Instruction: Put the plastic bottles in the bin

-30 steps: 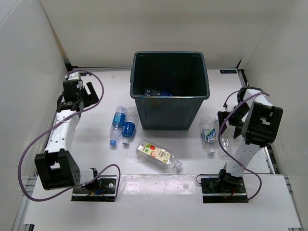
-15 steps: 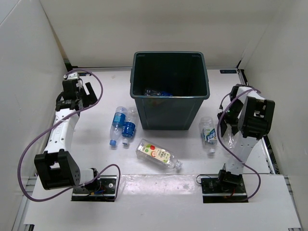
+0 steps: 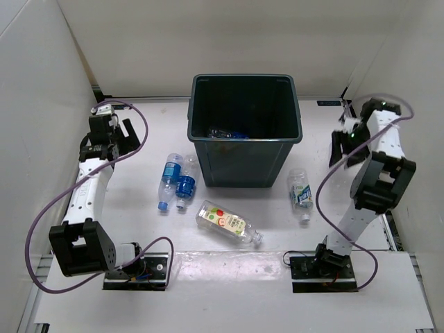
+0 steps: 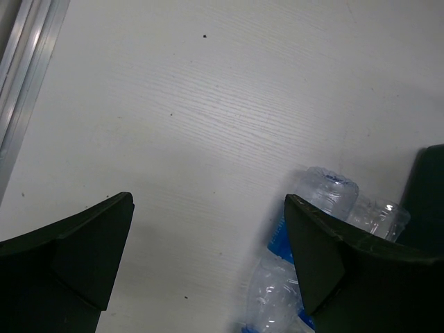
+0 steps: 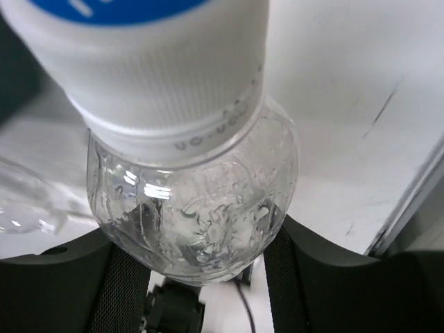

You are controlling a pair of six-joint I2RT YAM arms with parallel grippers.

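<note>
I should lift my right gripper clear of the bin's rim next, swing it left in the top view over the bin's opening (image 3: 265, 114), and release the bottle.
The dark bin (image 3: 244, 141) stands at the table's middle back, with a bottle (image 3: 225, 132) lying inside. Two blue-labelled plastic bottles (image 3: 171, 179) lie left of the bin and show in the left wrist view (image 4: 326, 229). A fruit-labelled bottle (image 3: 226, 222) lies in front of the bin, and a white-and-blue labelled one (image 3: 300, 189) to its right. My right gripper (image 3: 342, 147) is raised right of the bin; in its wrist view it (image 5: 201, 277) is shut on a clear, unlabelled bottle with a white-and-blue cap (image 5: 194, 208). My left gripper (image 3: 114, 135) hangs open left of the blue bottles, nothing between its fingers (image 4: 83, 250).
White walls enclose the table on three sides. An aluminium rail (image 4: 28, 76) runs along the left edge, another along the right (image 3: 388, 222). Purple cables loop off both arms. The arm bases (image 3: 139, 267) sit at the near edge.
My right gripper shut on a clear bottle that lay right of the bin and lifted it up and back, toward the right wall. The left arm barely moved.
</note>
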